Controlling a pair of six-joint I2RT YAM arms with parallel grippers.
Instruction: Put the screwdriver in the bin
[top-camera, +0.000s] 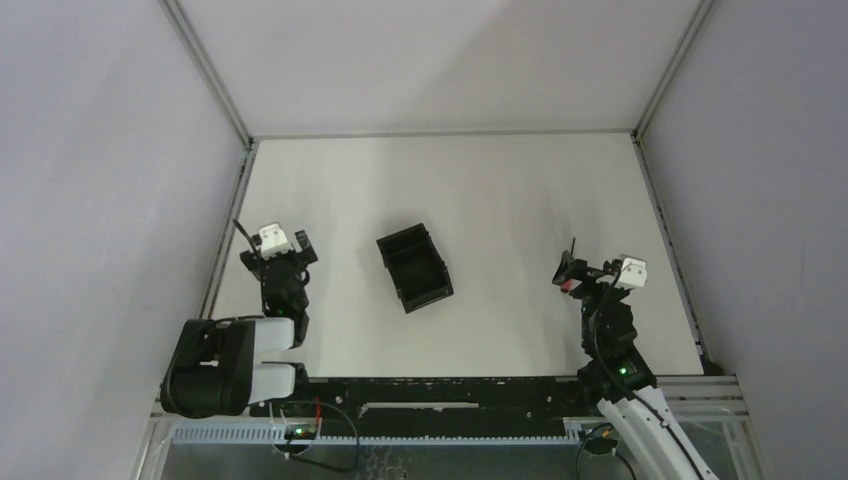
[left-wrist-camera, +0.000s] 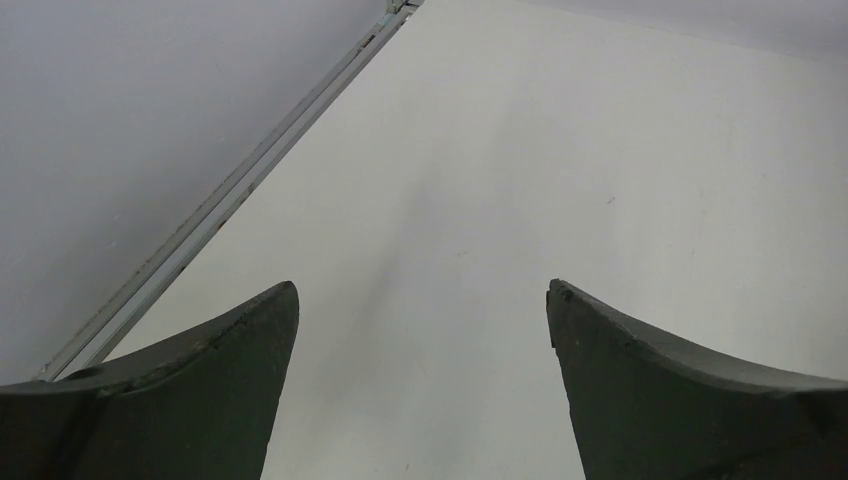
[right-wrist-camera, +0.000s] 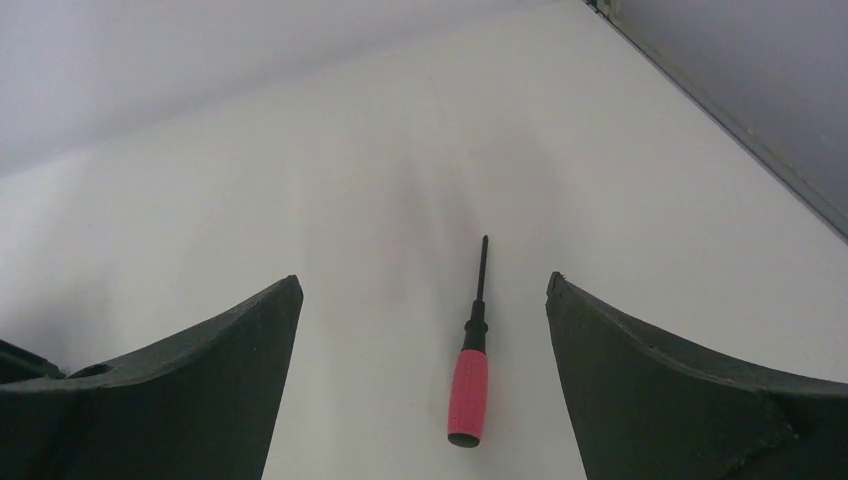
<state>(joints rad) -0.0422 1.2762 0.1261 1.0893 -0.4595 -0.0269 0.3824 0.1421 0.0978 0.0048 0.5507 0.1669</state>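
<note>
My right gripper swings outward next, tips its fingers down and lowers to the screwdriver's dark collar (right-wrist-camera: 476, 331), since the screwdriver lies flat below it on the tabletop.
The screwdriver (right-wrist-camera: 469, 388), red-handled with a thin dark shaft, lies flat on the white table between the fingers of my right gripper (right-wrist-camera: 424, 283), nearer the right finger. Its shaft points away from the wrist. The jaws stand wide open and touch nothing. From above, only a speck of the red handle (top-camera: 566, 287) shows under the right gripper (top-camera: 585, 276). The black rectangular bin (top-camera: 414, 267) sits left of it at the table's middle, turned at an angle. My left gripper (left-wrist-camera: 423, 288) is open over bare table; in the top view it (top-camera: 279, 256) hovers left of the bin.
A metal rail (left-wrist-camera: 230, 195) runs along the table's left edge close to the left gripper. Another rail (right-wrist-camera: 740, 130) borders the right edge beyond the right gripper. Grey walls enclose the table on three sides.
</note>
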